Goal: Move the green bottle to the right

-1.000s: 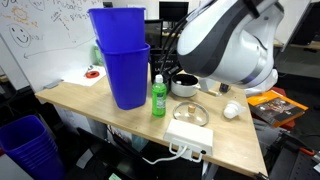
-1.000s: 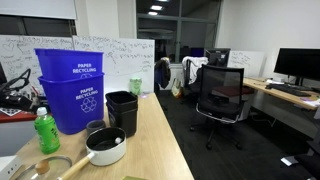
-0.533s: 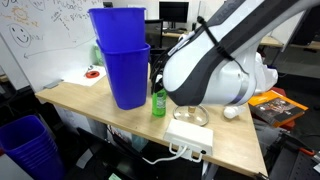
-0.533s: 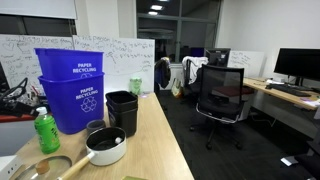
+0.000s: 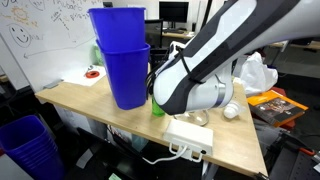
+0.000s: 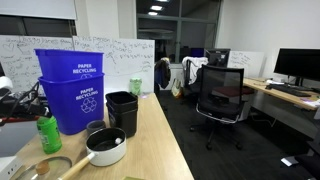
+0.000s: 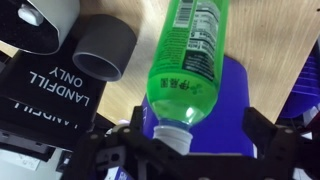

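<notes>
The gripper eases left in the wrist view and closes next, because the bottle's white cap [image 7: 172, 135] sits between its open fingers, slightly to that side.
The green bottle [image 6: 47, 133] stands upright on the wooden table [image 6: 150, 150] in front of the blue bins. From the wrist view I look down its length: green body [image 7: 188, 55], label at the top, white cap [image 7: 172, 135] nearest the camera. My gripper [image 7: 195, 130] is open, its dark fingers [image 7: 131, 128] standing wide on either side of the cap without touching it. In an exterior view the arm [image 5: 195, 80] covers nearly all of the bottle; only a green sliver [image 5: 158, 108] shows. The gripper [image 6: 22, 102] comes in from the left edge above the bottle.
Two stacked blue recycling bins [image 5: 120, 60] [image 6: 72, 90] stand right behind the bottle. Small black landfill bins [image 6: 122, 110] and a pan [image 6: 105, 146] sit beside it. A white power strip [image 5: 190, 135] lies near the table's front edge.
The arm has swung down over the bottle and now hides it in an exterior view. The jaws have spread wide. The bottle stands in the same spot.
</notes>
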{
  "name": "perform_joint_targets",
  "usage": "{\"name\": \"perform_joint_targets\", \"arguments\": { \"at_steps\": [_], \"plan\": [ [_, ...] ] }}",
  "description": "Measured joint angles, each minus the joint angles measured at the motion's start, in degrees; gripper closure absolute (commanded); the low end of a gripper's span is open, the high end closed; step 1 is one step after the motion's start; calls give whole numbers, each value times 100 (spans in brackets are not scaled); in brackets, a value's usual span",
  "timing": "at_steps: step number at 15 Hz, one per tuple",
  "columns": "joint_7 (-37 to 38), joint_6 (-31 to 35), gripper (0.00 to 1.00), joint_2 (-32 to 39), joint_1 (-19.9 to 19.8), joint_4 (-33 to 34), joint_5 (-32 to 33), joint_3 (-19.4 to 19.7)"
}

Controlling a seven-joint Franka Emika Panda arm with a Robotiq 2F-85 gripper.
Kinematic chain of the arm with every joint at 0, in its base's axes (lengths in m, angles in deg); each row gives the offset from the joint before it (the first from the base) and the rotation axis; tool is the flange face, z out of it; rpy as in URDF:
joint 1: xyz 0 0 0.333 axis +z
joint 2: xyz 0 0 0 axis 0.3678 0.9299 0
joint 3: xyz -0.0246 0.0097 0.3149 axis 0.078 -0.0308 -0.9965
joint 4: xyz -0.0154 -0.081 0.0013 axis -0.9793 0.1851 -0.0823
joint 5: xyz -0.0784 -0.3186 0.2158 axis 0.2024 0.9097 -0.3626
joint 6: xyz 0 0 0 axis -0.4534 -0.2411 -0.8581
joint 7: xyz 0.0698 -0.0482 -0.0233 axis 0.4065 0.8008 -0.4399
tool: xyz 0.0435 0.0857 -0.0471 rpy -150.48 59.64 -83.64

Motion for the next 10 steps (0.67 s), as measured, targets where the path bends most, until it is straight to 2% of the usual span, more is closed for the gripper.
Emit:
{"name": "perform_joint_targets", "arguments": {
  "at_steps": [1, 2, 4, 8, 10],
  "plan": [
    [62, 0, 3, 54, -23, 11, 0, 0],
    [128, 0, 26, 106, -36, 28, 0, 0],
    [301, 2, 31, 191, -40, 75, -2, 11],
    [567, 2, 59, 323, -11, 226, -2, 140],
    [658, 2, 65, 328, -10, 253, -2, 183]
  ]
}}
